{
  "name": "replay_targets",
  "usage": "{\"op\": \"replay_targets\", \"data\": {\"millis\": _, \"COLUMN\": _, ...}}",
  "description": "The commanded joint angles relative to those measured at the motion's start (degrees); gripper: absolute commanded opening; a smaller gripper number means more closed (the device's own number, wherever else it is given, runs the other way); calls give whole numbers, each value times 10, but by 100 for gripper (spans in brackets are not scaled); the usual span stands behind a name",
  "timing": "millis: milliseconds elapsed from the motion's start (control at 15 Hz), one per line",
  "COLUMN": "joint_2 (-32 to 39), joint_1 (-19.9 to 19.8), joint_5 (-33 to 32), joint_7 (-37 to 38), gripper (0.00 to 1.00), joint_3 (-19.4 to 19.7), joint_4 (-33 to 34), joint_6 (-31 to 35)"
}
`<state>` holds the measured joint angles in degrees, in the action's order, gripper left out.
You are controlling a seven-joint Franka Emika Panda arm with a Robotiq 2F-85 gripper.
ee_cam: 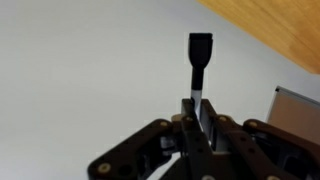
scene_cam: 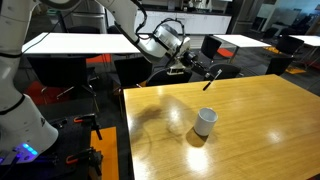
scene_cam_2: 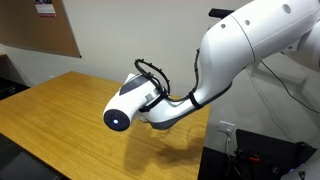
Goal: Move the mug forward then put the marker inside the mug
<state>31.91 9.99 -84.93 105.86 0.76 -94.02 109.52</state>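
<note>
The dark marker (scene_cam: 212, 79) still hangs in the air, clear of the mug's rim, so the gripper needs to move down toward the white mug's open top (scene_cam: 207, 114) and release the marker inside.
The white mug (scene_cam: 205, 121) stands upright on the wooden table (scene_cam: 250, 105), near its middle. My gripper (scene_cam: 198, 70) hangs in the air above the table's far edge, beyond the mug and well clear of it. It is shut on the dark marker (scene_cam: 212, 79), which sticks out past the fingertips. In the wrist view the marker (ee_cam: 200, 55) stands out straight between the closed fingers (ee_cam: 197, 106). In an exterior view the arm and wrist (scene_cam_2: 135, 100) hover over the table, and the mug and marker are hidden.
White tables (scene_cam: 75, 42) and dark office chairs (scene_cam: 215, 48) stand behind the wooden table. The robot base (scene_cam: 20, 110) is beside the table's edge. A wall with a cork board (scene_cam_2: 40, 25) lies beyond the tabletop (scene_cam_2: 60, 110).
</note>
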Motion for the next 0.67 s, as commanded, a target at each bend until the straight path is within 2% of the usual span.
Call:
{"op": "replay_targets", "data": {"millis": 0, "joint_2": 2, "joint_1": 1, "joint_5": -4, "joint_7": 44, "gripper": 3, "joint_3": -11, "joint_4": -4, "joint_6": -50}}
{"op": "replay_targets", "data": {"millis": 267, "joint_2": 6, "joint_1": -4, "joint_5": -4, "joint_7": 74, "gripper": 3, "joint_3": -15, "joint_4": -3, "joint_6": -70}}
{"op": "replay_targets", "data": {"millis": 600, "joint_2": 12, "joint_1": -15, "joint_5": -4, "joint_7": 107, "gripper": 3, "joint_3": -14, "joint_4": -3, "joint_6": -62}}
